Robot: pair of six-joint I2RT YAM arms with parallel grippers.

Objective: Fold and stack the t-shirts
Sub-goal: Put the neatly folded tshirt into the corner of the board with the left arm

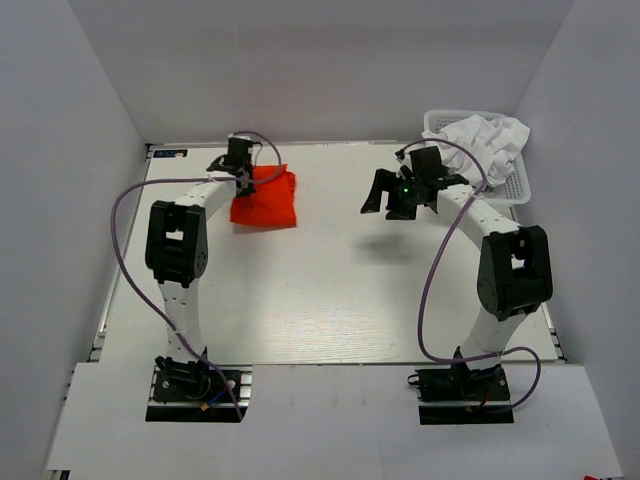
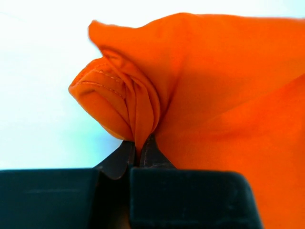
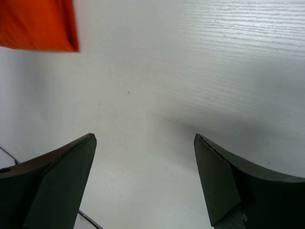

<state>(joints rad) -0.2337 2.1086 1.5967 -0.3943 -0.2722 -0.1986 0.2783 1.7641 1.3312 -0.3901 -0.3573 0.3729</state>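
Note:
White t-shirts need table space. My left gripper should drag the folded t-shirt outward and to the left in the top view, into the table's far corner (image 1: 194, 171).
The orange-red t-shirt (image 1: 266, 202) lies folded into a small bundle at the far left of the table. My left gripper (image 1: 243, 176) is shut on a bunched edge of it; in the left wrist view the cloth (image 2: 214, 86) is pinched between the fingertips (image 2: 141, 145). My right gripper (image 1: 388, 200) hovers open and empty above the table's right middle, next to the basket. In the right wrist view its fingers (image 3: 62, 176) stand wide apart over bare table, with a corner of the orange-red shirt (image 3: 38, 24) at upper left. White t-shirts (image 1: 490, 140) are crumpled in the basket.
A white plastic lattice basket (image 1: 507, 186) stands at the far right corner by the grey wall. Grey walls close in the table on the left, back and right. Purple cables loop from both arms.

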